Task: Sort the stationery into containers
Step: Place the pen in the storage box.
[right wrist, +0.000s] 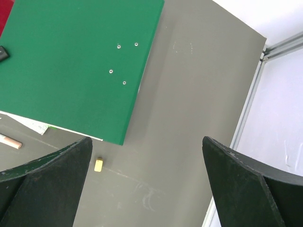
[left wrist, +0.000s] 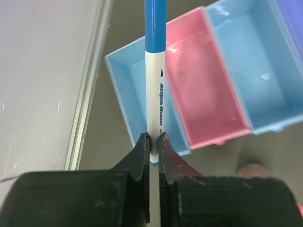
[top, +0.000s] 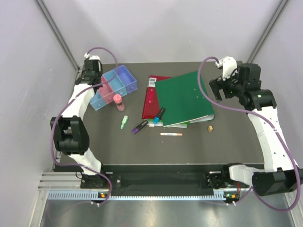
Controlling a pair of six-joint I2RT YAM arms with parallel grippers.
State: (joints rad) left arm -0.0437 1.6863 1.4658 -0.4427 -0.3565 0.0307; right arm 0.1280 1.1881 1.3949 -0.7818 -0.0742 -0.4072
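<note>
The blue-white pen (left wrist: 155, 80) still hangs high, roughly along the length of the light blue end bin, so the robot's left gripper will lower it toward that bin's opening next.
My left gripper (left wrist: 155, 142) is shut on a blue-white pen (left wrist: 155, 80) and holds it above the left light blue bin (left wrist: 124, 87) of the joined row of bins (top: 115, 84). The pink (left wrist: 203, 90), second light blue (left wrist: 251, 61) and violet-blue (left wrist: 291, 14) bins are empty. In the top view my left gripper (top: 91, 76) is at the back left. On the table lie a pink-capped bottle (top: 117, 101), pale green marker (top: 124, 121), purple-black highlighter (top: 140, 126), dark marker (top: 158, 116), white-orange pen (top: 171, 134) and tan nub (top: 210, 127). My right gripper (right wrist: 147, 139) is open and empty, high above the nub (right wrist: 98, 164).
A large green binder (top: 182, 99) lies over a red folder (top: 150, 101) in the middle back; the binder (right wrist: 71, 61) fills the right wrist view's upper left. Enclosure walls and frame posts stand close on the left and right.
</note>
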